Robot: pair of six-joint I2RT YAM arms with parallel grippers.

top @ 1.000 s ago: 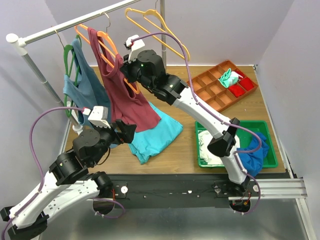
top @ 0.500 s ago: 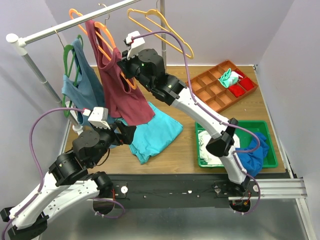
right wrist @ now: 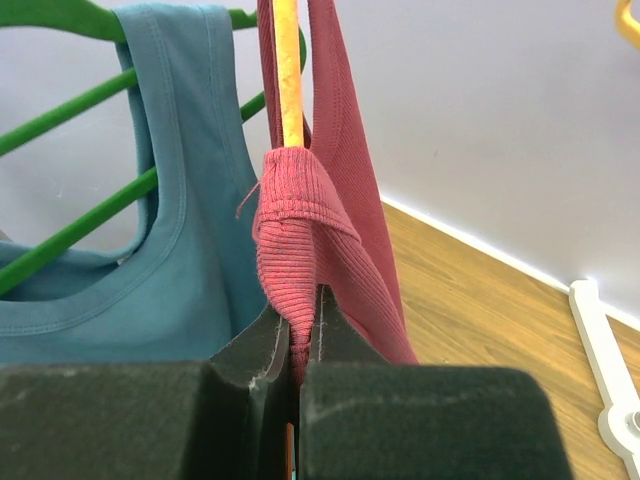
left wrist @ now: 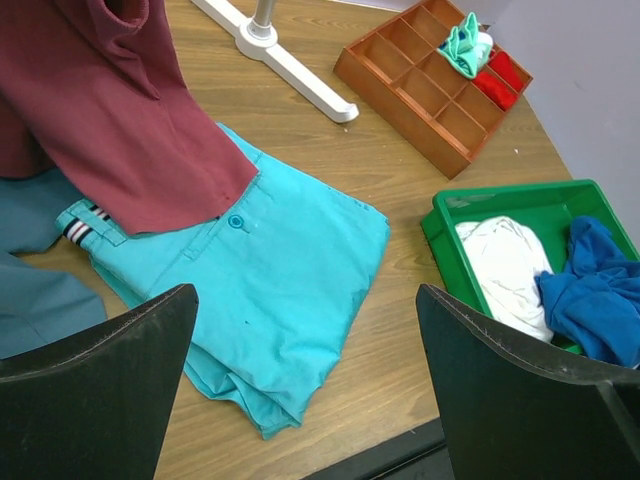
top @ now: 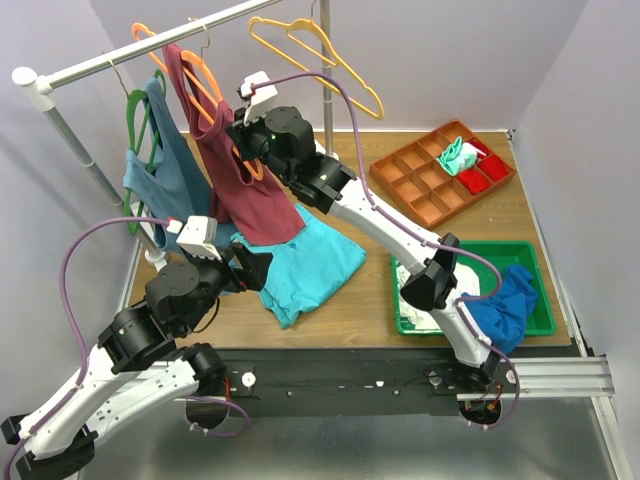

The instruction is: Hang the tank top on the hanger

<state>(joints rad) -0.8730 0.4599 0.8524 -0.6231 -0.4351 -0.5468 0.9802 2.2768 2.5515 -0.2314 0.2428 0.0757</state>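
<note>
My right gripper should move a little to the left in the top view and let go of the tank top's strap on the orange hanger's near arm, because the tank top is already around that arm.
The maroon tank top [top: 238,180] hangs from the orange hanger [top: 205,80] on the rail. One strap lies over the hanger's far arm. My right gripper [top: 240,140] is shut on the other strap [right wrist: 300,215], bunched at the hanger's near arm [right wrist: 288,70]. The top's lower hem shows in the left wrist view [left wrist: 120,150]. My left gripper [top: 262,262] is open and empty, high above the table beside the turquoise garment [left wrist: 270,300].
A blue-grey tank top [top: 165,170] on a green hanger [top: 135,105] hangs left of the maroon one. A yellow hanger [top: 320,50] hangs to the right. An orange divided tray [top: 420,185] and a green bin [top: 535,300] with cloths stand at the right. The rack's white foot [left wrist: 290,65] lies on the table.
My right gripper has moved left along the rail with the maroon strap, swinging the orange hanger and top leftward. The left arm has barely moved.
</note>
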